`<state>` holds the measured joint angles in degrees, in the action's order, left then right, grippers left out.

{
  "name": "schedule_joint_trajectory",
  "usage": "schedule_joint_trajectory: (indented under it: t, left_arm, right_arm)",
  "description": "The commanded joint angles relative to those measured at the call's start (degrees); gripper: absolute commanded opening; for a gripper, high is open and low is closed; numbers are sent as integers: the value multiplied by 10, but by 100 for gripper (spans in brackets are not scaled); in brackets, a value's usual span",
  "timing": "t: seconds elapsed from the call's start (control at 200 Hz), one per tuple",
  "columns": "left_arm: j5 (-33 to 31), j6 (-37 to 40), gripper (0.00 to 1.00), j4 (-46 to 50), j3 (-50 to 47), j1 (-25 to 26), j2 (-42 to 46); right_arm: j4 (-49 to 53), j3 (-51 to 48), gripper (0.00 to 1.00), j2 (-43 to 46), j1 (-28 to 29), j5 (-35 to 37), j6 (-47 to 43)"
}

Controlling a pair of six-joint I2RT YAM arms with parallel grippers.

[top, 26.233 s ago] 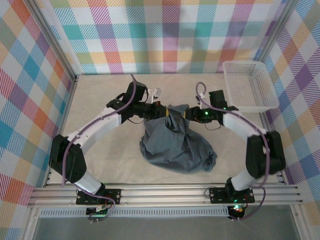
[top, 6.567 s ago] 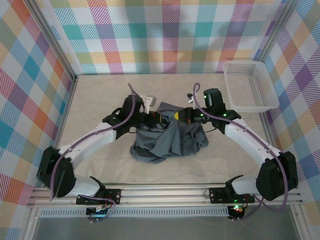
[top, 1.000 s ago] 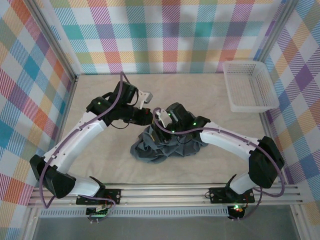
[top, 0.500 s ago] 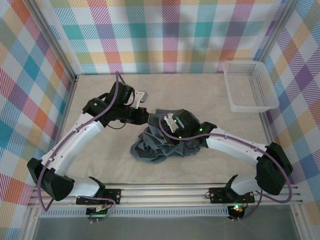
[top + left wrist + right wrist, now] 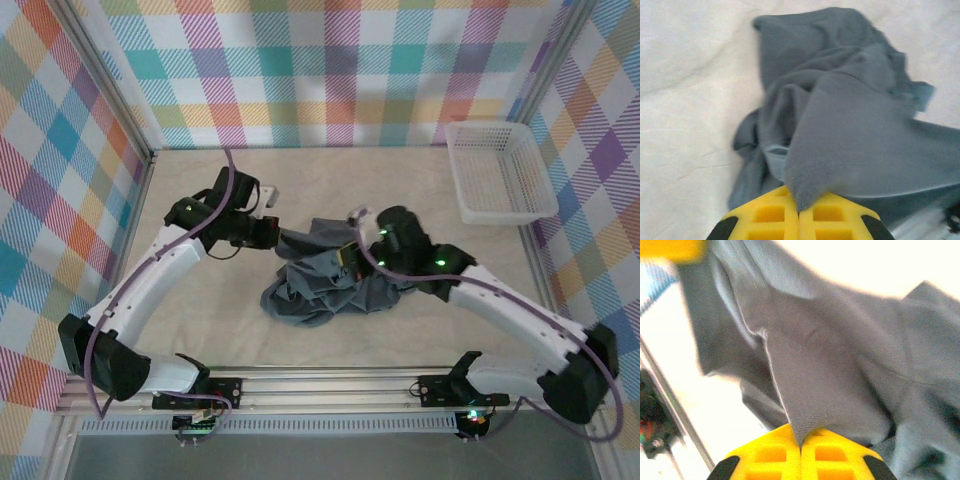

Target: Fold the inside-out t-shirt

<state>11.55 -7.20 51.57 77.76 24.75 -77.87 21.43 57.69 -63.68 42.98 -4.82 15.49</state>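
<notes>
The fold of the t-shirt [image 5: 322, 292] will next go toward the basket in my left gripper, across the far side of the heap, and my gripper will then release it there.
The inside-out t-shirt [image 5: 322, 292] lies crumpled in a dark slate-grey heap on the middle of the table. My left gripper [image 5: 277, 238] is at the heap's upper left, shut on a fold of it. In the left wrist view the yellow fingertips [image 5: 771, 214] pinch a corner of the t-shirt [image 5: 855, 125], and the cloth stretches away from them. My right gripper [image 5: 350, 256] sits over the heap's top, shut on another fold. The right wrist view has the t-shirt [image 5: 835, 365] rising taut out of that gripper [image 5: 801, 442].
A white basket [image 5: 499, 171] stands at the back right corner. Plaid walls close in the left, back and right sides. An aluminium rail [image 5: 330, 385] runs along the near edge. Bare beige table [image 5: 210, 320] surrounds the heap.
My right gripper has shut on the cloth and its arm has swung out to the right. The left gripper has drawn its fold a little to the left.
</notes>
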Motion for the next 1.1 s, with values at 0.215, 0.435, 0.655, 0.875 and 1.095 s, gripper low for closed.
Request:
schedule_joint_trajectory:
  t: [0.215, 0.435, 0.655, 0.875, 1.095]
  left_arm:
    - [294, -24, 0, -162, 2, -26, -8]
    - [212, -53, 0, -175, 44, 23, -78]
    - [218, -49, 0, -181, 161, 73, -224]
    - [169, -14, 2, -91, 369, 135, -447]
    - [173, -23, 29, -110, 428, 146, -483]
  right_arm:
    - [5, -36, 2, 54, -59, -113, 59]
    - [60, -42, 9, 98, -61, 9, 92]
    - [125, -141, 10, 118, -88, 119, 204]
    - [111, -246, 23, 94, -150, 78, 306]
    - [168, -169, 51, 119, -152, 106, 197]
